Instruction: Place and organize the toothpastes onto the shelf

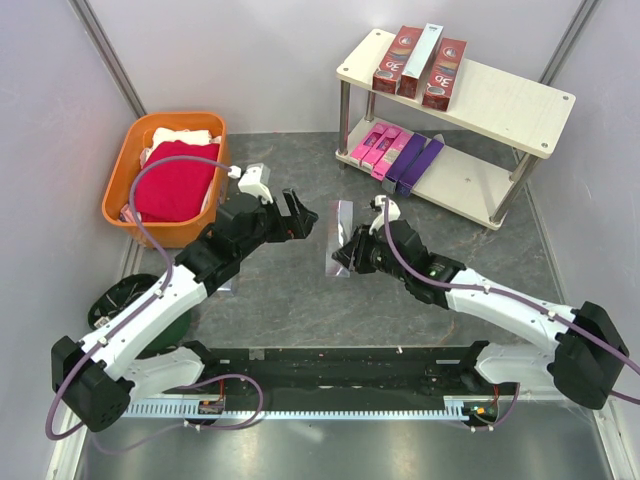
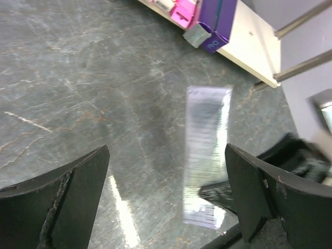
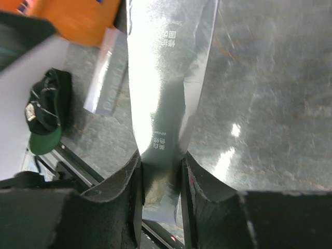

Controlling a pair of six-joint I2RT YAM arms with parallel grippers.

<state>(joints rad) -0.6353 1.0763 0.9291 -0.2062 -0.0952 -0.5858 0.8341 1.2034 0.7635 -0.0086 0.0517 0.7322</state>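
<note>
Next, my right gripper moves up, outward and to the right in the top view, then releases there, because bare board (image 1: 474,85) remains beside the cartons' top row.
My right gripper (image 1: 350,252) (image 3: 161,166) is shut on one end of a silver-grey toothpaste carton (image 1: 340,232) (image 3: 166,78) (image 2: 206,155), which it holds above the grey floor in the middle. Just left of that carton, my left gripper (image 1: 303,218) (image 2: 167,155) stands wide open and holds nothing. The shelf (image 1: 520,100) is at the back right. Its top board carries two dark red cartons (image 1: 395,60) with a silver one (image 1: 425,58) between them. Pink cartons (image 1: 375,148) and purple cartons (image 1: 418,163) (image 2: 218,21) lie on the lower board (image 2: 254,46).
An orange basket (image 1: 120,195) (image 3: 78,23) with red and white cloths stands at the left. Another silver carton (image 3: 108,72) lies flat on the floor near it. A black and green round thing (image 1: 125,300) (image 3: 44,116) sits at the near left.
</note>
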